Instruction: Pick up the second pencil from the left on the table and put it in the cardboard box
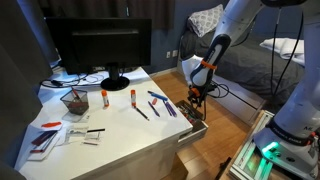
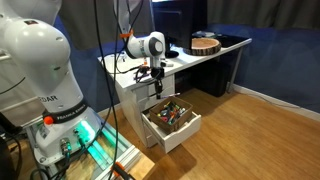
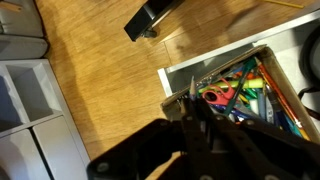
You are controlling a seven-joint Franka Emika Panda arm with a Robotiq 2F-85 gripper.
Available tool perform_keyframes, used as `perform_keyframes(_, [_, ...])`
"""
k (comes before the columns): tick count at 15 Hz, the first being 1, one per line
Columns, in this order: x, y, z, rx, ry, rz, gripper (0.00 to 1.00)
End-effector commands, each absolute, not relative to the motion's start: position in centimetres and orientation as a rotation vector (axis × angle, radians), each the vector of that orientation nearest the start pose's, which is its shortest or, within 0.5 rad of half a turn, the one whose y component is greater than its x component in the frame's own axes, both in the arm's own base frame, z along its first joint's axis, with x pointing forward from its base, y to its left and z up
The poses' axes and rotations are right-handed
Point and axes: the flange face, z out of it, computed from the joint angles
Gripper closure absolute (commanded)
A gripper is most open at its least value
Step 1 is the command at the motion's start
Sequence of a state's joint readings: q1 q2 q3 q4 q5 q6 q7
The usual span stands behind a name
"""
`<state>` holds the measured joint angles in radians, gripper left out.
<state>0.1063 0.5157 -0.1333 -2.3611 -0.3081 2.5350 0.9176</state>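
Note:
The thin pencil turns and sinks with my gripper over the pens in the cardboard box next, before its release. The box lies skewed to the gripper's fingers, hence the turn.
My gripper (image 1: 197, 96) (image 2: 157, 88) hangs past the white desk's edge, above a pulled-out drawer. In the wrist view its fingers (image 3: 190, 104) are shut on a thin pencil (image 3: 192, 90), whose tip pokes out between them. Just below lies the cardboard box (image 3: 215, 72), a shallow brown-walled tray inside the drawer, full of coloured pens and red scissors. It also shows in both exterior views (image 1: 192, 112) (image 2: 170, 119). Several pencils or pens (image 1: 141, 109) remain on the desk top.
On the white desk (image 1: 120, 135) stand a monitor (image 1: 100, 45), a dark mesh pen cup (image 1: 73, 102), two glue sticks (image 1: 104, 97) and papers (image 1: 50, 136). Wooden floor (image 3: 90, 80) surrounds the drawer. A bed (image 1: 250, 60) lies behind.

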Motion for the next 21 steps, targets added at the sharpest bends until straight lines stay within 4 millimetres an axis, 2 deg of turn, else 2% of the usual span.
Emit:
perform_keyframes(1, [46.9,-2.5,5.3,-3.299,0.887,0.339,0.98])
perform_keyframes(6, [47.7,-0.9,1.6,-3.319,0.571,0.293,0.98])
perform_keyframes(12, [48.5,1.0,-1.7,-3.324,0.376,0.299,0.98])
perform_keyframes(13, [48.6,1.3,-2.0,-3.32,0.364,0.298,0.78])
perform_keyframes(14, [48.8,1.5,-2.1,-3.314,0.365,0.288,0.65])
perform_keyframes(16, [49.3,1.7,-1.6,-3.302,0.363,0.272,0.53])
perform_keyframes(18, [49.7,1.7,-0.2,-3.285,0.368,0.252,0.38])
perform_keyframes(21, [50.1,1.3,3.0,-3.24,0.393,0.226,0.18])
